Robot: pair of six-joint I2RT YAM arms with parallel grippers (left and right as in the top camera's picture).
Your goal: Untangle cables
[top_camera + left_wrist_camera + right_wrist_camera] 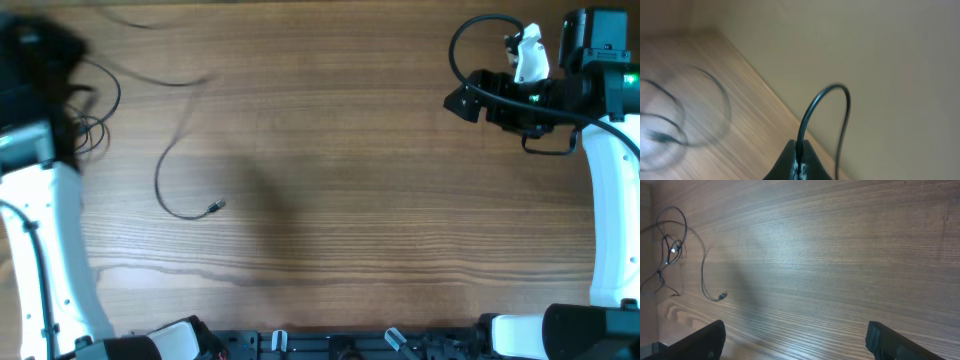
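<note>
The table's edge by the beige wall is at the top in the overhead view, and my left gripper will swing to the left along that edge next and let go of the cable.
The cables are thin black wires at the table's left. A tangled coil [95, 110] lies next to my left arm. One loose strand [160, 175] curves down the table and ends in a small plug [215, 207]. My left gripper [50, 45] is blurred at the far left. In the left wrist view it [800, 157] is shut on a cable [827, 90] that arches up from the jaws, with blurred loops [675, 125] on the table beyond. My right gripper [462, 100] is at the upper right, open and empty [795, 345]. Its view shows the coil [670, 240] and the plug [721, 296] far off.
The wood table [350, 200] has its far edge, at the top of the overhead view, against a beige wall [865, 60]. The thicker black robot cable [480, 40] loops above the right arm. Both arm bases stand along the front edge [330, 345].
</note>
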